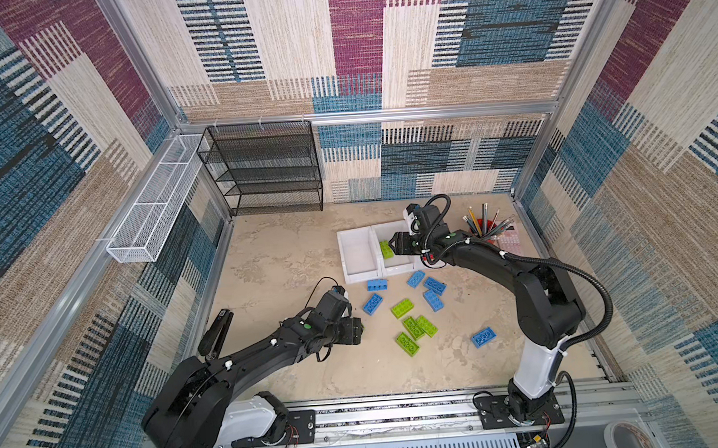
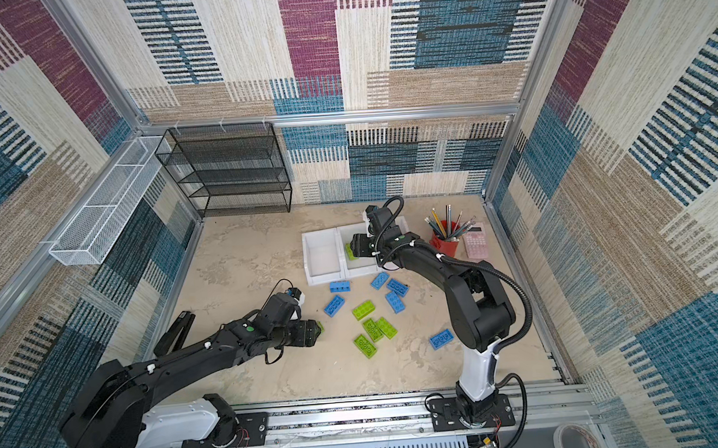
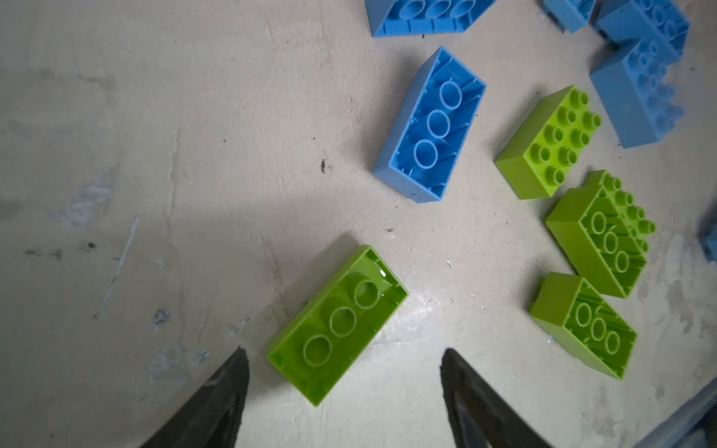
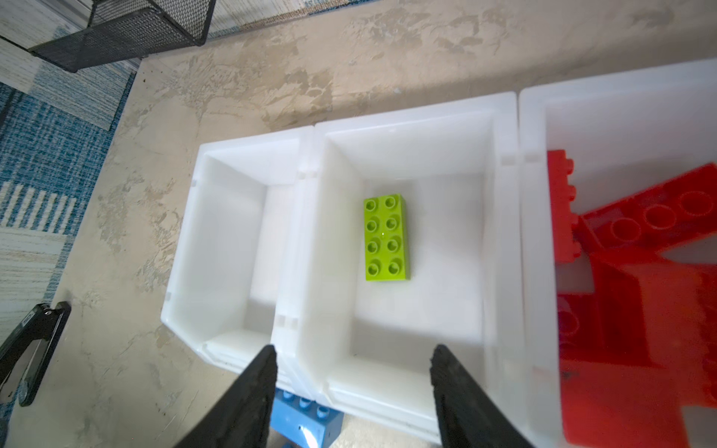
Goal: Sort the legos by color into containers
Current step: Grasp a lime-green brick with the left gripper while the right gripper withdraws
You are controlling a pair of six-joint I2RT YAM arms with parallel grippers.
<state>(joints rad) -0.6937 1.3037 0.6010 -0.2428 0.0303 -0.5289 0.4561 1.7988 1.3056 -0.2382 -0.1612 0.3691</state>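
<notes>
The long sides of the upside-down green lego [image 2: 320, 328] [image 3: 339, 326] come between the fingers of my lowering, still open left gripper next, since bare tabletop around it leaves room for both fingers.
Three white containers stand in a row. In the right wrist view the left container [image 4: 248, 145] is empty, the middle container [image 4: 426, 128] holds one green lego [image 4: 387, 237], and the right container [image 4: 620, 83] holds red legos [image 4: 640, 291]. My right gripper [image 4: 351, 349] hangs open and empty above the middle container's front lip, also seen in a top view [image 1: 395, 244]. My left gripper [image 3: 345, 353] is open just above the table, with an upside-down green lego [image 3: 337, 324] lying loose at its fingertips. Loose blue legos [image 1: 372, 304] and green legos [image 1: 413, 328] are scattered in front of the containers.
A red pencil cup [image 2: 444, 242] and a pink calculator [image 2: 476, 240] sit right of the containers. A black mesh shelf [image 1: 263, 171] stands at the back, with a white wire basket [image 1: 152, 209] on the left wall. A black stapler [image 1: 216, 331] lies near the left arm.
</notes>
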